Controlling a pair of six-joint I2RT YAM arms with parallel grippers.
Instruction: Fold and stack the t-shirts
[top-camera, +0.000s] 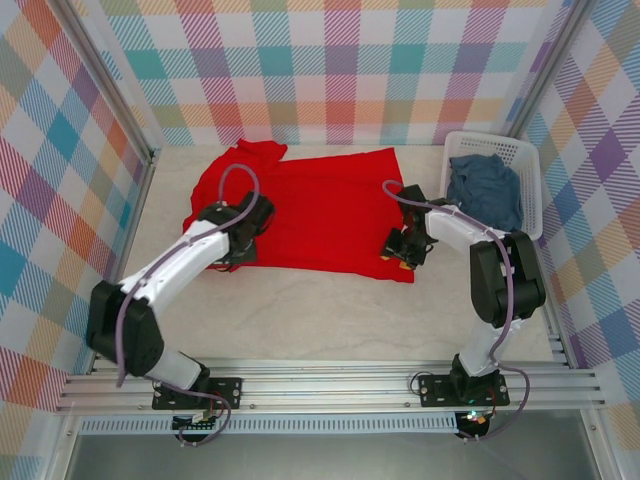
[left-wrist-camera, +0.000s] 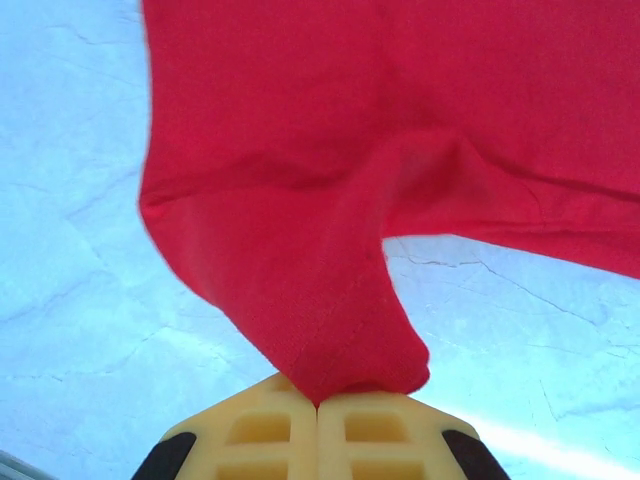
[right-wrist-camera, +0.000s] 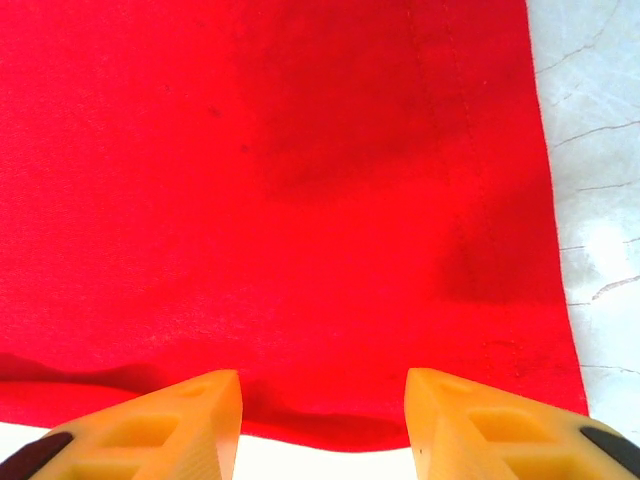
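Observation:
My left gripper draws the pinched edge back and down onto the bare tabletop below and behind it next, and lets go to spread the curled cloth.
The red t-shirt (top-camera: 320, 210) lies spread on the table, plain side up, no print showing. My left gripper (top-camera: 240, 248) is shut on the shirt's near-left edge; in the left wrist view the red cloth (left-wrist-camera: 300, 250) rises from the closed yellow fingertips (left-wrist-camera: 290, 425), lifted off the table. My right gripper (top-camera: 405, 255) stands open at the near-right corner, with the shirt's hem (right-wrist-camera: 330, 425) between its yellow fingers (right-wrist-camera: 200, 415) and nothing pinched. The blue-grey t-shirt (top-camera: 485, 188) sits crumpled in the basket.
The white lattice basket (top-camera: 532, 175) stands at the back right against the checked wall. Bare pale tabletop (top-camera: 330, 315) runs between the shirt and the arm bases. Checked walls close in the left, back and right.

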